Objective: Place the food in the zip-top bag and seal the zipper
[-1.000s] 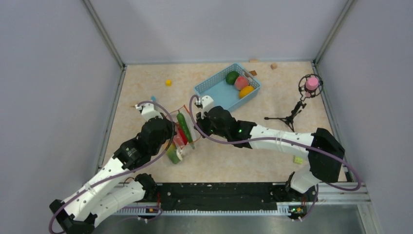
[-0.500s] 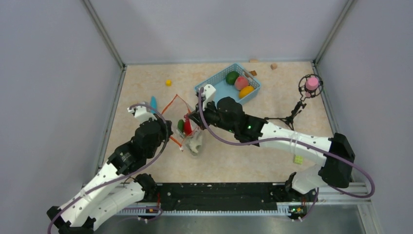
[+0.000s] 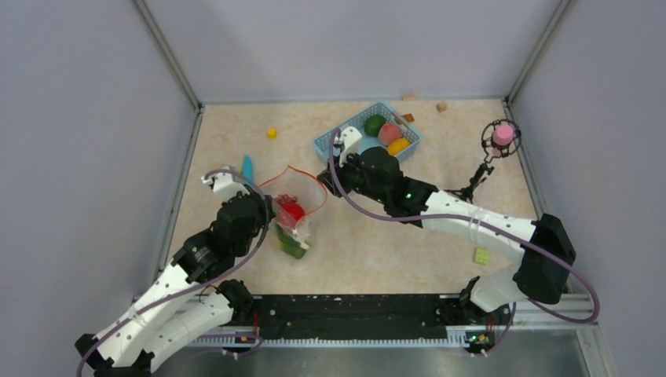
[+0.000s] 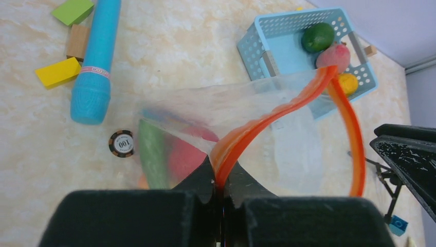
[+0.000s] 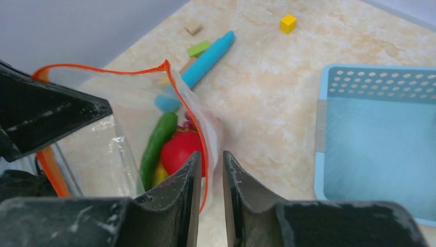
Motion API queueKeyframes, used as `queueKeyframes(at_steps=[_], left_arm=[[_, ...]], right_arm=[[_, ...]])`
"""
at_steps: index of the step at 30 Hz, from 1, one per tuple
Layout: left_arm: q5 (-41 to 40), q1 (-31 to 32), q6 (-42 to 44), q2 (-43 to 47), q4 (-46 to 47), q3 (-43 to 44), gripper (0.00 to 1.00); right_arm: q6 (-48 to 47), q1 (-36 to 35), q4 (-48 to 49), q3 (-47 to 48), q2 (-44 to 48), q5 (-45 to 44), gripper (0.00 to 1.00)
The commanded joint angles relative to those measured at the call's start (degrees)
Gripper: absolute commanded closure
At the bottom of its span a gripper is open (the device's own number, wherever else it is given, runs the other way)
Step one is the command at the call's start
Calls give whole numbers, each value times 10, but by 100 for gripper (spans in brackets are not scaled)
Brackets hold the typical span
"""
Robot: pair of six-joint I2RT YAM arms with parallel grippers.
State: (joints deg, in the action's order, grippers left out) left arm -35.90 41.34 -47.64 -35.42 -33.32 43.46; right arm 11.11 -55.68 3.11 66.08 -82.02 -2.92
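Observation:
My right gripper will next move away from the bag's rim, then go outward and down onto the pink peach (image 3: pixel 389 133), which is still in the basket.
The clear zip-top bag (image 3: pixel 308 198) hangs with its mouth spread wide, and the orange-red zipper (image 3: pixel 302 170) forms a loop. My left gripper (image 3: pixel 273 218) is shut on the zipper strip (image 4: pixel 267 121) at the near left end. My right gripper (image 3: pixel 325 182) is at the loop's far right. Its jaws stand a little apart (image 5: pixel 211 159) with the bag's rim (image 5: pixel 203 149) free just beyond the tips. Inside the bag are a red tomato (image 5: pixel 180 149), a long green chili (image 5: pixel 157 140) and a green piece (image 3: pixel 292 247). A green fruit (image 3: pixel 375 124), a pink peach (image 3: pixel 389 133) and a yellow mango (image 3: pixel 398 146) lie in the basket.
The light-blue mesh basket (image 3: pixel 334 143) stands just behind the right gripper. A light-blue stick (image 3: pixel 247 166), small blocks (image 4: pixel 56 72) and a poker chip (image 4: pixel 122 143) lie left of the bag. A small tripod with a pink-topped ring (image 3: pixel 487 166) stands at the right. A green block (image 3: pixel 481 255) lies front right.
The bag went from hanging between the grippers to being lifted higher with its mouth pulled wide. My right gripper moved back and right toward the basket. My left gripper kept its hold on the zipper.

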Motion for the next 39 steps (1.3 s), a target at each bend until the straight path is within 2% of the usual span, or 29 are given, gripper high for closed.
queueKeyframes(at_steps=[1,3,4,7,9,15,21,26,29,34,39], left_arm=[[-7,1,3,-22,22,1,100],[-2,1,4,-31,24,2,100],[2,1,5,-34,26,1,100],[8,1,10,-39,33,0,100],[8,1,11,-40,35,-1,100],[5,1,12,-39,36,-2,100],[2,1,13,-45,38,-2,100],[2,0,13,-54,41,-3,100],[15,1,15,-63,47,-3,100],[13,1,16,-78,47,-1,100],[13,0,18,-85,49,0,100]], right_arm=[[5,15,-6,-22,15,42,66],[7,21,-15,-27,19,50,36],[8,24,-18,-29,22,47,28],[26,45,-29,-30,38,-2,9],[35,66,-29,-31,49,-31,2],[61,159,-50,0,19,-133,1],[49,240,-106,130,-131,-182,1],[29,267,-156,262,-298,-223,4],[22,275,-147,302,-370,-266,5],[29,290,-150,355,-445,-288,8],[22,296,-132,361,-480,-304,9]])
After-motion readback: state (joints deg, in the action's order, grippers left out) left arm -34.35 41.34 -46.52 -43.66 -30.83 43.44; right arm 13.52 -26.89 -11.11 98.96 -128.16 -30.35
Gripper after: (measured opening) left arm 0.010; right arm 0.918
